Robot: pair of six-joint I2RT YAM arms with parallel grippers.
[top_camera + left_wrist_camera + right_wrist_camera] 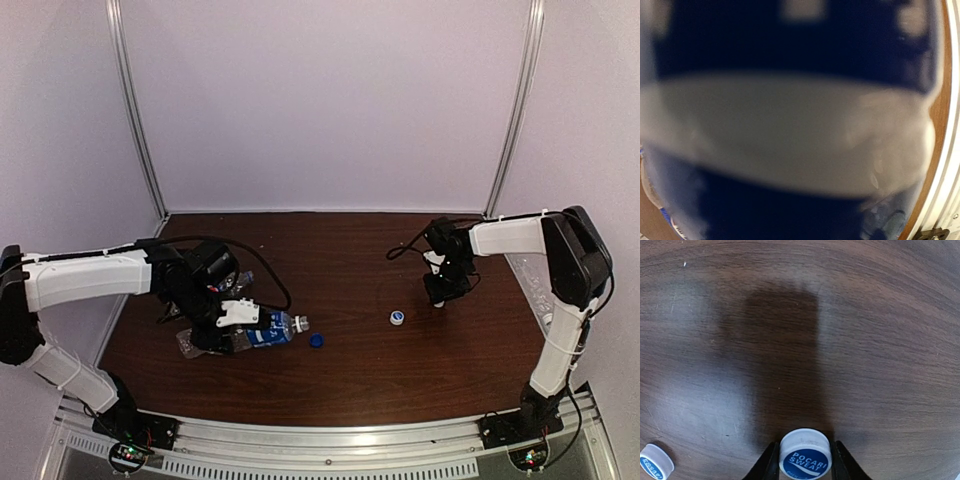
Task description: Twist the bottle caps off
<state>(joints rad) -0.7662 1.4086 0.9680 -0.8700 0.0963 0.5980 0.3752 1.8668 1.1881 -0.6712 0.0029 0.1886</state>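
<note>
My left gripper will next go back down toward the near metal bar and let go of the blue-labelled bottle [268, 331] on the bare wood there, because the bottle's neck is already open.
My right gripper [438, 298] [805, 446] hangs low over the table's right half. Its two black fingers hug a white bottle cap [805, 459] with a blue printed top, one finger on each side. A second white cap [398, 318] [655, 463] lies on the wood just left of it. A dark blue cap [317, 340] lies by the open neck of a blue-labelled bottle [268, 331] [790, 40]. That bottle is held up off the table, tilted, and my left gripper [232, 322] is clamped on its body. The blurred label fills the left wrist view and hides the fingers there.
More clear crinkled bottles [190, 343] lie under and behind the left arm. Another clear bottle [533, 283] lies at the table's right edge by the right arm. White walls close in the back and sides.
</note>
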